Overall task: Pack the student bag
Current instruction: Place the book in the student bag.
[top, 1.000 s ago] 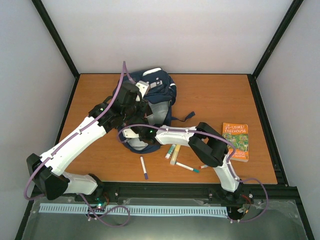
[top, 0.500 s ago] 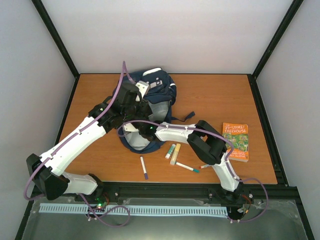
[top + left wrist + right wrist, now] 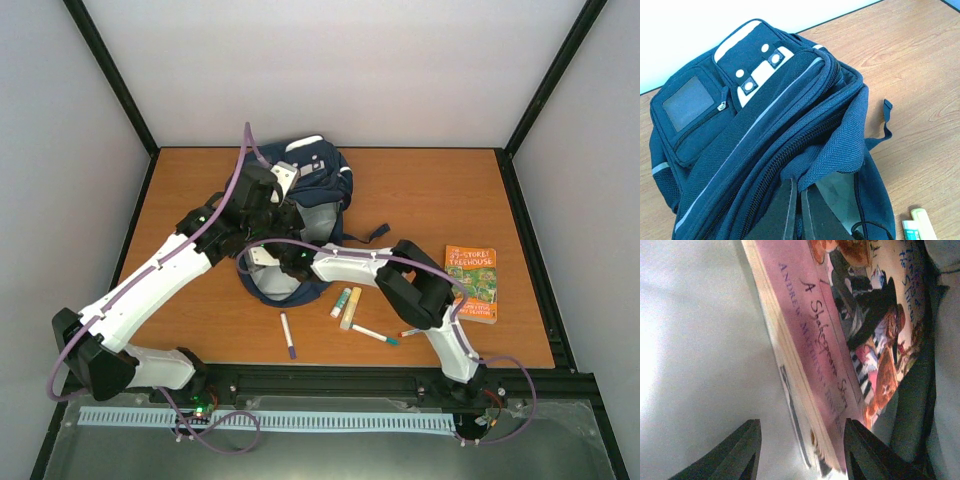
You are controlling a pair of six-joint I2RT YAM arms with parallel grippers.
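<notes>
The raised fabric edge in my left gripper goes back and down over the opening next, and then the gripper opens, since the book point(image 3: 840, 340) with the pink strip on its cover is inside.
The student bag point(image 3: 322, 172), navy with white patches, lies at the table's back centre with its mouth toward me. My left gripper point(image 3: 799, 184) is shut on the fabric edge of the bag point(image 3: 765, 115) opening and holds it up. My right gripper point(image 3: 266, 266) reaches inside the bag. In the right wrist view a pink-spined book point(image 3: 840, 340) stands against the pale lining. It sits between the parted fingers of the right gripper point(image 3: 802, 429). A gap shows at the left finger, and the right finger is close to the cover.
An orange book point(image 3: 472, 283) lies at the right. A purple pen point(image 3: 288, 335), a glue stick point(image 3: 341, 302), a yellow marker point(image 3: 350, 309) and a teal pen point(image 3: 374, 334) lie in front of the bag. Bag straps point(image 3: 368, 234) trail to the right.
My right arm has moved a little toward the back in the bag's mouth. The left arm and the bag have stayed where they were.
</notes>
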